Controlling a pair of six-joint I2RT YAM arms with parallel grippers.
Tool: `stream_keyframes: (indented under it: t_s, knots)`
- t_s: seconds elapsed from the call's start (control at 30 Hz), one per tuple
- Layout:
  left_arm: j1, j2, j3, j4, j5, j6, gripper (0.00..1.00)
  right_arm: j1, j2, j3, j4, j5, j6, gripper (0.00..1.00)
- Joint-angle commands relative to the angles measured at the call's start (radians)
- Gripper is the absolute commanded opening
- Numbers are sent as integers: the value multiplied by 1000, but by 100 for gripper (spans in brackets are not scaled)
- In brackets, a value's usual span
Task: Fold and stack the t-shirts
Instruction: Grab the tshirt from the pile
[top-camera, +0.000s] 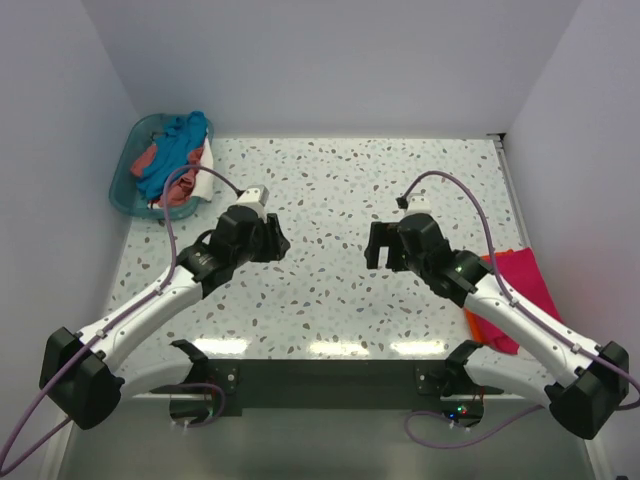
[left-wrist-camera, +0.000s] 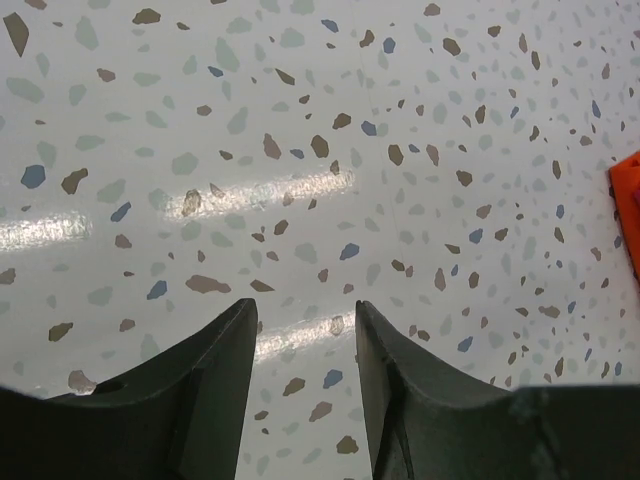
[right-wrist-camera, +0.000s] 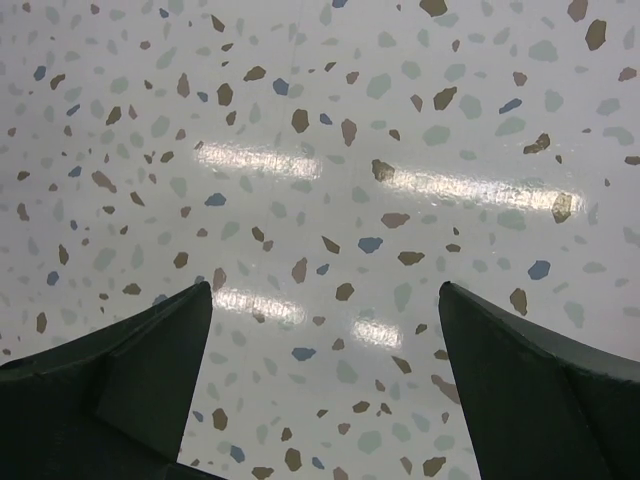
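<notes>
Next, my left gripper swings outward to its left in the top view and lowers onto the teal-blue t-shirt's near fold (top-camera: 153, 185), where the uppermost t-shirt lies.
A translucent teal basket (top-camera: 127, 165) at the back left holds crumpled t-shirts: a teal-blue one (top-camera: 178, 140), a salmon-pink one (top-camera: 150, 158) and a white one (top-camera: 206, 158). A folded magenta-pink t-shirt (top-camera: 522, 278) lies on an orange one (top-camera: 478, 326) at the right edge, partly under my right arm; the orange edge shows in the left wrist view (left-wrist-camera: 629, 205). My left gripper (top-camera: 277, 243) (left-wrist-camera: 303, 315) is open and empty above the bare table. My right gripper (top-camera: 372, 247) (right-wrist-camera: 325, 290) is open wide and empty above the bare table.
The speckled terrazzo table (top-camera: 330, 200) runs between white walls. Its right edge (top-camera: 510, 185) passes close to the folded stack. The arm bases (top-camera: 320, 385) sit at the near edge.
</notes>
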Motion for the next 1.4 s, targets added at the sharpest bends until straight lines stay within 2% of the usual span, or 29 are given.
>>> stream_keyframes:
  t_s: [0.0, 0.2, 0.27, 0.3, 0.33, 0.43, 0.57, 0.7, 0.73, 0.83, 1.1, 1.37]
  knots:
    - [2, -20, 37, 20, -23, 21, 50, -2, -37, 4, -21, 38, -23, 99]
    - [28, 56, 151, -29, -57, 28, 50, 0, -37, 10, -55, 32, -34, 99]
    - [80, 104, 195, -43, -83, 28, 52, -2, -35, 13, -58, 19, -35, 99]
    - [114, 124, 246, -54, -78, 28, 54, -2, -35, 14, -61, 2, -34, 99]
    - [199, 163, 269, -53, -48, 24, 56, 0, -32, 22, -65, -1, -35, 99]
    - [323, 264, 394, -66, -55, 22, 59, -2, -11, 34, -82, -20, -37, 99]
    - [490, 397, 575, -86, -166, 30, 68, 0, 17, 34, -71, -63, -37, 99]
    - [597, 551, 665, -83, -218, 11, 73, 0, 29, 40, -71, -89, -41, 99]
    - [655, 574, 682, -89, -236, -11, 73, 0, 31, 42, -71, -96, -43, 99]
    - [738, 654, 720, -76, -198, -39, 73, 0, 28, 39, -68, -101, -46, 99]
    - [831, 779, 778, -69, -166, -65, 72, 0, 43, 27, -61, -95, -49, 99]
    - [845, 848, 785, -51, -103, -98, 67, -2, 67, 30, -65, -84, -47, 99]
